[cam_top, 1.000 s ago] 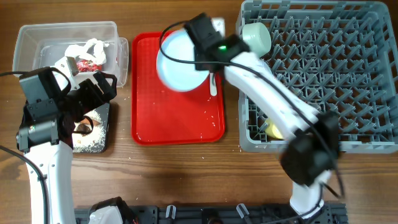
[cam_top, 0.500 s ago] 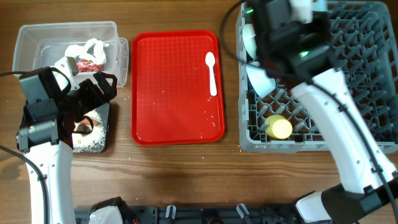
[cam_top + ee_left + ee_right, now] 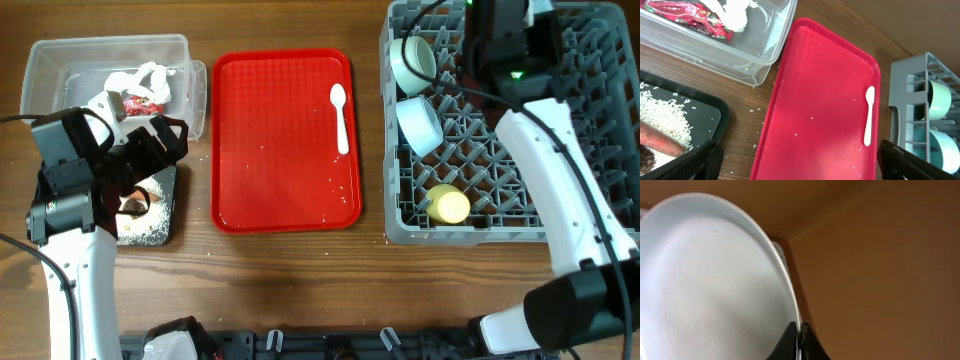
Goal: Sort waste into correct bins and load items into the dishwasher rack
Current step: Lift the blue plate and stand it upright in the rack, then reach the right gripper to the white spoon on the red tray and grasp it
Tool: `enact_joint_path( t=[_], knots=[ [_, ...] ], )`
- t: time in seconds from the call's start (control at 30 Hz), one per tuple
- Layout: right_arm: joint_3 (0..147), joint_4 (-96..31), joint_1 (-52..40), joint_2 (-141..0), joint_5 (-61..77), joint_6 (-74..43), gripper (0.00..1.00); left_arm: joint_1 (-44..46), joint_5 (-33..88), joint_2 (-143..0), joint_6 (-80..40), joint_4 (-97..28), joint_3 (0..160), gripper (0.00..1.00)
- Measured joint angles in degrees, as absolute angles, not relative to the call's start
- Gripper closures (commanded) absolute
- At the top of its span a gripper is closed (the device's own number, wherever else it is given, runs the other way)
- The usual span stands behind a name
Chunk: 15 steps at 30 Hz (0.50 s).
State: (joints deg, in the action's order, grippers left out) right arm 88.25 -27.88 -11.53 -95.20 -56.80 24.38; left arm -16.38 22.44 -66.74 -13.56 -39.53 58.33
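My right gripper holds the plate (image 3: 715,280) above the rack's back part, so it will next lower it there toward the mint bowls and release the plate's rim.
My right gripper (image 3: 799,330) is shut on the rim of the pale blue-white plate (image 3: 715,280), which fills the right wrist view. In the overhead view that arm (image 3: 505,45) is over the back of the grey dishwasher rack (image 3: 560,150). Two mint bowls (image 3: 412,62) (image 3: 420,122) and a yellow cup (image 3: 447,204) sit in the rack's left side. The white spoon (image 3: 340,115) lies on the red serving tray (image 3: 280,150). My left gripper (image 3: 800,165) is open and empty, beside the black tray (image 3: 165,225), which holds rice (image 3: 665,112) and the sausage stick (image 3: 660,142). The clear tub (image 3: 60,70) holds the red wrapper (image 3: 145,103) and tissue (image 3: 140,78).
Loose rice grains lie on the wooden table (image 3: 300,280) between the black tray and the red serving tray, and a few on the red tray itself. The rack's left wall (image 3: 900,100) stands just right of the red tray.
My right arm carried the plate from over the red tray to the back of the rack, uncovering the spoon. My left arm has not moved.
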Motion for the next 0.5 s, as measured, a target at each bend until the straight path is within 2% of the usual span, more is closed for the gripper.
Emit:
enact_joint_path(
  t=[0.1, 0.4, 0.43, 0.47, 0.5],
  knots=[
    [86.1, -24.7, -11.5, -97.9, -56.0, 30.9, 0.96, -16.4, 22.4, -66.8, -13.6, -39.5, 58.3, 0.00],
    [85.5, -24.3, -11.7, -105.4, -54.9, 34.2, 0.96, -16.4, 22.4, -66.8, -13.6, -39.5, 58.3, 0.00],
    [85.5, -24.3, -11.7, -105.6, -54.6, 33.9, 0.92, -16.4, 22.4, -66.8, -13.6, -39.5, 58.3, 0.00],
    [85.5, -24.3, -11.7, -105.7, -54.3, 33.7, 0.83, -16.4, 22.4, -66.8, -13.6, -39.5, 58.3, 0.00],
    [85.5, -24.3, -11.7, -105.7, -54.2, 33.4, 0.60, -16.4, 22.4, -66.8, -13.6, -39.5, 58.3, 0.00]
  ],
)
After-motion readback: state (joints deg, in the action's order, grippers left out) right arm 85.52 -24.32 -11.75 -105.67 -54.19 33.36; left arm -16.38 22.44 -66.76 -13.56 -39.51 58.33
